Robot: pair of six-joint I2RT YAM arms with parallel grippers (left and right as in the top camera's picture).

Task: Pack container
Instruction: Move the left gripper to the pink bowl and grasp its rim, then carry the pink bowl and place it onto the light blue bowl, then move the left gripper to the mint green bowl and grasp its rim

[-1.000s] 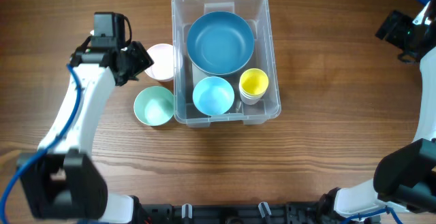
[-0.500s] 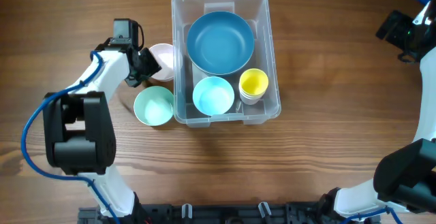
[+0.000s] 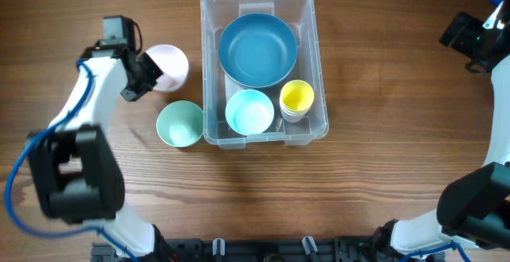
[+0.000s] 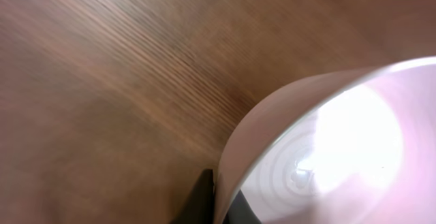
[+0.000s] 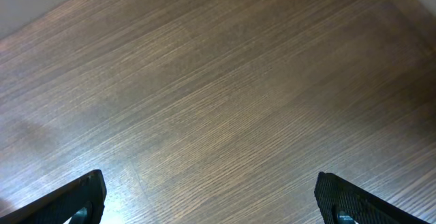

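Note:
Next, my left gripper lifts over the container's side, lowers the pink bowl (image 3: 167,65) into the small light-blue bowl (image 3: 249,111) and releases, as that bowl is open and empty.
The clear container (image 3: 209,71) stands at the table's centre, holding a large blue bowl (image 3: 257,49), a small light-blue bowl (image 3: 249,111) and a yellow cup (image 3: 297,99). Just left of it, my left gripper (image 3: 147,75) is shut on the left rim of a pale pink bowl (image 3: 167,65). In the left wrist view the pink bowl (image 4: 327,149) fills the lower right, its wall pinched between my dark fingers (image 4: 203,200). My right gripper (image 3: 476,39) waits at the far right edge. Its fingers (image 5: 82,197) are spread wide open over bare wood.
A mint-green bowl (image 3: 180,123) sits on the table against the container's lower left corner, just below the pink bowl. The wooden table (image 3: 382,190) stretches out around the container.
My left gripper has closed on the pink bowl's rim and drawn the bowl to the left, away from the container wall. The right arm has not moved.

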